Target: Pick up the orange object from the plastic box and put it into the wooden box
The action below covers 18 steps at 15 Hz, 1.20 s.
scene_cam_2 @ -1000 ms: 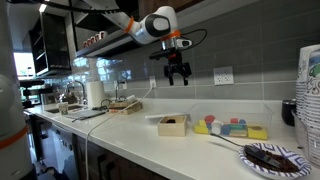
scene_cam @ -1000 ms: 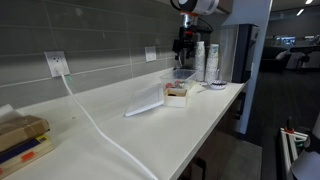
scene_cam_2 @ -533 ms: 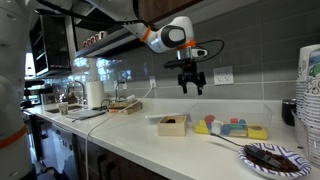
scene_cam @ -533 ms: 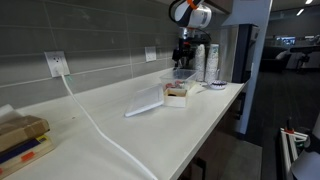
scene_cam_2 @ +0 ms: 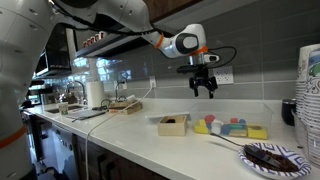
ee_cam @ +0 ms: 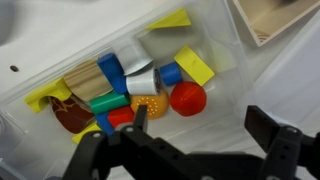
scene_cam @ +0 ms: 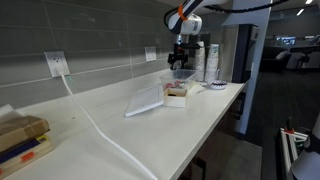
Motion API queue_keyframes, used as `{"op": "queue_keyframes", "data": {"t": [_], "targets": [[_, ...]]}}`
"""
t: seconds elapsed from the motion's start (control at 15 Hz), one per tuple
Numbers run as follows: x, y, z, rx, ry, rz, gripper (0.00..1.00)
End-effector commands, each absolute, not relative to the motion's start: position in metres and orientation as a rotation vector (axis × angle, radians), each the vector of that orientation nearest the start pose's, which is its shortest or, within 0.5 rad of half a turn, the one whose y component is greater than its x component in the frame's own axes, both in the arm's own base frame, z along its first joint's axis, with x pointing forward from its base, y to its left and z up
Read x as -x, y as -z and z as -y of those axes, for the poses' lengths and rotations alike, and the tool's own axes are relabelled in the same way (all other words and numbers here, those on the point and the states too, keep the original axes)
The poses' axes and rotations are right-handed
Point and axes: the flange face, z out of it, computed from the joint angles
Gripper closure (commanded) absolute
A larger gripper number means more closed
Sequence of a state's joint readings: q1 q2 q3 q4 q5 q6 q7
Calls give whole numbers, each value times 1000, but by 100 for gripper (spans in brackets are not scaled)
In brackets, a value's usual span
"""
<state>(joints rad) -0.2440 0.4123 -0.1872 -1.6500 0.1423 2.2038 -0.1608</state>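
My gripper lowers into the plastic box toward the round red object next, with its fingers on either side.
The clear plastic box (ee_cam: pixel 60 60) holds several coloured blocks; it also shows in both exterior views (scene_cam: pixel 184 74) (scene_cam_2: pixel 232 129). The orange object (ee_cam: pixel 187 98), a small round orange-red piece, lies in it beside a paler orange dotted piece (ee_cam: pixel 148 106). The wooden box (ee_cam: pixel 275 20) stands next to it, also seen in both exterior views (scene_cam: pixel 177 93) (scene_cam_2: pixel 172 124). My gripper (ee_cam: pixel 205 125) is open and empty, hovering above the plastic box (scene_cam: pixel 181 55) (scene_cam_2: pixel 205 88), with the orange object just ahead of the gap between its fingers.
A flat clear plastic sheet (scene_cam: pixel 145 100) lies by the wooden box. Stacked paper cups (scene_cam: pixel 211 62) and a plate (scene_cam_2: pixel 272 158) stand at the counter's end. A white cable (scene_cam: pixel 95 125) runs across the counter. The tiled wall is close behind the boxes.
The gripper has moved sideways from above the wooden box to above the plastic box and come lower. It stays open. The boxes have not moved.
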Motion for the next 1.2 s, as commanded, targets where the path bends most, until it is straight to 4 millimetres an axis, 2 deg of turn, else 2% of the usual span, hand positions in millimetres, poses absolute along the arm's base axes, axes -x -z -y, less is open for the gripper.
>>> {"op": "queue_keyframes", "data": {"t": [0.0,0.33,0.67,1.13], "targets": [[-656,-380,273,3061,204,-533,0],[-677,-349,267,3056,141,-543,0],[-692,-332,269,3035,118,-585,0],[-698,-306,273,3023,75,-630,0]]}}
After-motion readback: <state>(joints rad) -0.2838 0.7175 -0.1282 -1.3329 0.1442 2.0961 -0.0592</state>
